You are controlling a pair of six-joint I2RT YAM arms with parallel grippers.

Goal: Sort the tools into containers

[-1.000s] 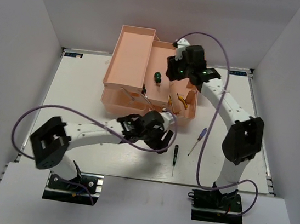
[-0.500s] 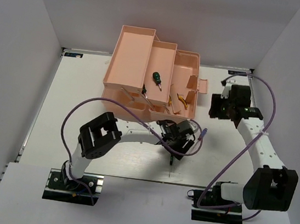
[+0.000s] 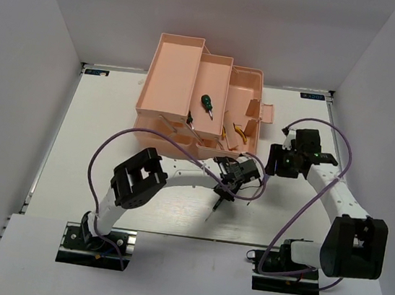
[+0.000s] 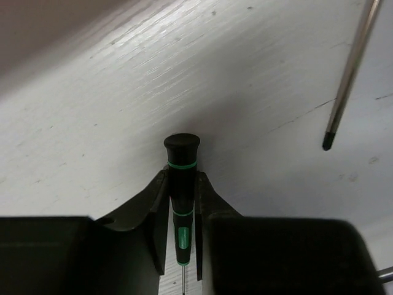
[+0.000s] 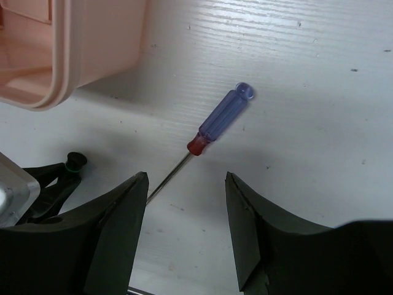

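Observation:
The green-and-black screwdriver should go into the toolbox's empty tray next, so I should lift my left gripper, swing it outward to its left in the top view to the tray and let go of the screwdriver inside.
My left gripper (image 4: 182, 179) is shut on the long thin green-and-black screwdriver (image 4: 181, 161), low over the white table; from above, its shaft (image 3: 216, 205) points toward the near edge. The blue-handled screwdriver (image 5: 222, 118) lies on the table just ahead of my right gripper (image 5: 186, 187), whose jaws stand open with nothing between them. The pink toolbox (image 3: 171, 68) stands open at the back. A stubby green screwdriver (image 3: 206, 103) rests in its middle tray (image 3: 215, 68). Yellow-handled pliers (image 3: 239, 131) lie in the right compartment.
The toolbox corner (image 5: 58, 61) is close on the left of the right gripper. The blue screwdriver's metal shaft (image 4: 350, 74) lies to the right of the left gripper. Purple cables (image 3: 110, 147) loop over both arms. Both grippers (image 3: 272, 164) work close together mid-table.
The left gripper reached the long thin screwdriver and shut on it, shifting it left. The right arm swung from over the toolbox down to the blue screwdriver.

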